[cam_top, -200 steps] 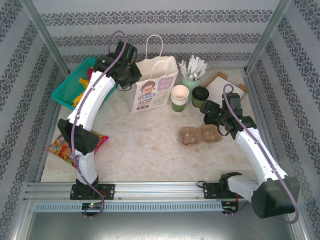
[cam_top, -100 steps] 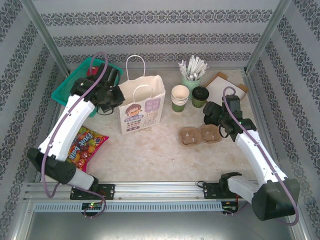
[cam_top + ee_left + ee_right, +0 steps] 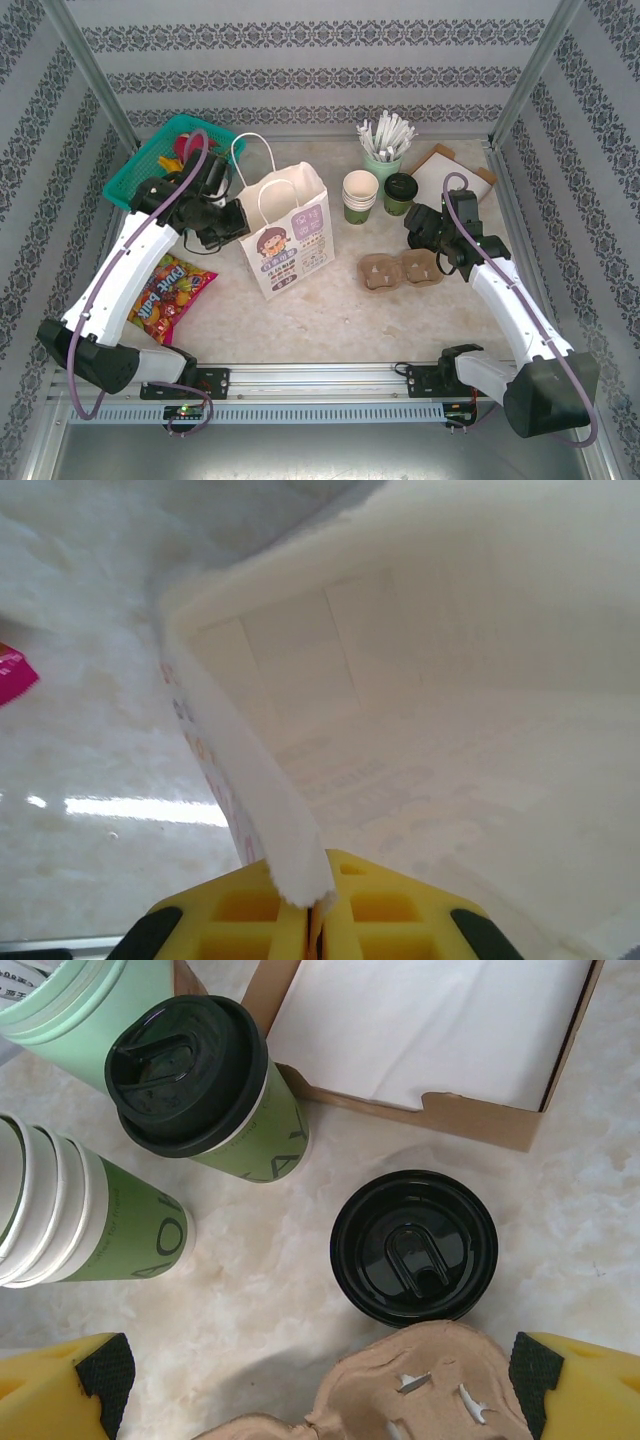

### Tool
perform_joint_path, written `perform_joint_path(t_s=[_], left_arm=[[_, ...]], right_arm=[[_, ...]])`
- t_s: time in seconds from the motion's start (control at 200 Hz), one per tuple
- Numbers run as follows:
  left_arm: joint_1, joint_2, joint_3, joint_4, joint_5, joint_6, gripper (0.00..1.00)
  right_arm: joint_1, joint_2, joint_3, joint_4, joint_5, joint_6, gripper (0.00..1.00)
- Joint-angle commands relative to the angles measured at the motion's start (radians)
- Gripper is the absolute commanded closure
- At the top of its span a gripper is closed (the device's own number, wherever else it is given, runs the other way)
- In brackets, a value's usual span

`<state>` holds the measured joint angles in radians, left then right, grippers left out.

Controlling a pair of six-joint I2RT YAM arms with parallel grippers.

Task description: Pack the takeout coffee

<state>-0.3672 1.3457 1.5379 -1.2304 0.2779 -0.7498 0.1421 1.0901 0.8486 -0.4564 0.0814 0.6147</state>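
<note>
Next, my left gripper guides the paper bag's pinched upper rim toward the stack of lidless cups, because the paper bag (image 3: pixel 288 238) stands tilted, then releases the bag's rim.
The takeout coffee (image 3: pixel 400 192), a dark green cup with a black lid (image 3: pixel 187 1073), stands at the back right beside a stack of lidless cups (image 3: pixel 360 195). My right gripper (image 3: pixel 418 224) hovers just in front of it, open, with nothing between its yellow fingers (image 3: pixel 58 1392). In the right wrist view the gripper (image 3: pixel 320 1412) is above the brown pulp tray (image 3: pixel 420 1390). The white paper bag (image 3: pixel 288 238) stands tilted at centre left. My left gripper (image 3: pixel 236 216) is shut on the bag's upper rim (image 3: pixel 280 830), pinching the paper at the jaws (image 3: pixel 318 925).
A separate black lid (image 3: pixel 415 1246) lies flat between the coffee and the pulp tray (image 3: pixel 402 270). A mint cup of sticks (image 3: pixel 383 145) and a cardboard box of napkins (image 3: pixel 452 176) sit behind. A green basket (image 3: pixel 150 160) and a candy packet (image 3: pixel 168 288) are at the left.
My left arm has pulled the paper bag from the back toward the front and left, and the bag now leans. The right arm has barely moved.
</note>
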Motion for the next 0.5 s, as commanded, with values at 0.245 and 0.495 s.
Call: perform_joint_path(t_s=[0.245, 0.495], left_arm=[[-0.033, 0.049, -0.014, 0.035, 0.139, 0.116, 0.88], [-0.034, 0.076, 0.024, 0.001, 0.193, 0.223, 0.89]], right_arm=[[0.011, -0.019, -0.018, 0.057, 0.031, 0.000, 0.02], [0.011, -0.008, -0.024, 0.050, 0.023, -0.004, 0.02]])
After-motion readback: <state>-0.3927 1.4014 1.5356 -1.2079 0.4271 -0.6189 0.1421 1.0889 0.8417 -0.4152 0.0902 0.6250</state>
